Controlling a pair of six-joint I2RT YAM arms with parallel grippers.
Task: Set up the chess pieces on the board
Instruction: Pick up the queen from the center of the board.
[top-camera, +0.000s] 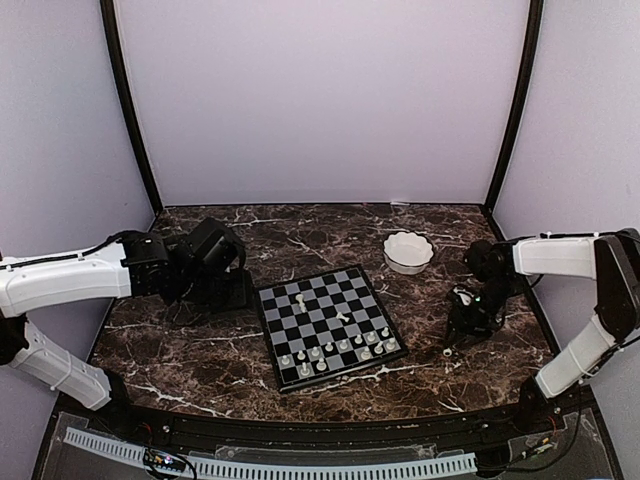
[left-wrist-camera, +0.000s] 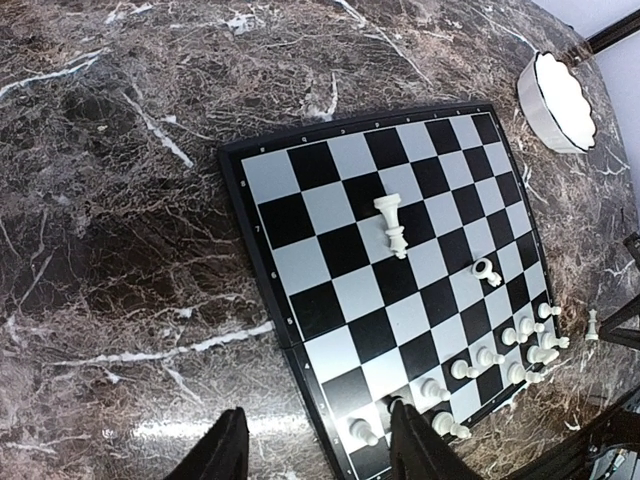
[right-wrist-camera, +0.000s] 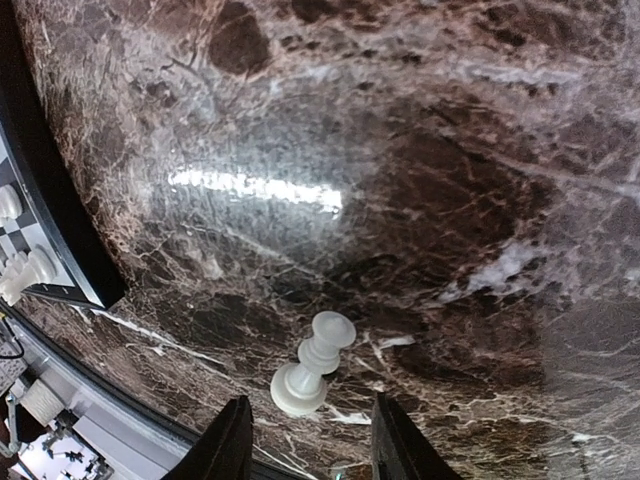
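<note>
The lone piece still rests off the board (top-camera: 300, 335). My right gripper needs to come down around the lone piece's wide base (top-camera: 448, 352), with one finger on each side.
The board (top-camera: 300, 335) lies mid-table, slightly turned. Several cream chess pieces (top-camera: 340, 348) stand in its two near rows; a tall piece (top-camera: 299, 300) and a smaller one (top-camera: 343, 317) sit mid-board. In the left wrist view the tall piece (left-wrist-camera: 392, 225) lies on the board (left-wrist-camera: 330, 210). One lone piece (right-wrist-camera: 313, 365) rests on the marble right of the board, also seen from above (top-camera: 447, 352). My right gripper (right-wrist-camera: 312, 445) is open just above it, one finger each side, not touching. My left gripper (left-wrist-camera: 315, 450) is open and empty over the board's left edge.
A white scalloped bowl (top-camera: 408, 251) sits at the back right, also in the left wrist view (left-wrist-camera: 558, 88). The board's near right corner with pieces (right-wrist-camera: 25, 272) shows at the right wrist view's left. Walls enclose the dark marble table.
</note>
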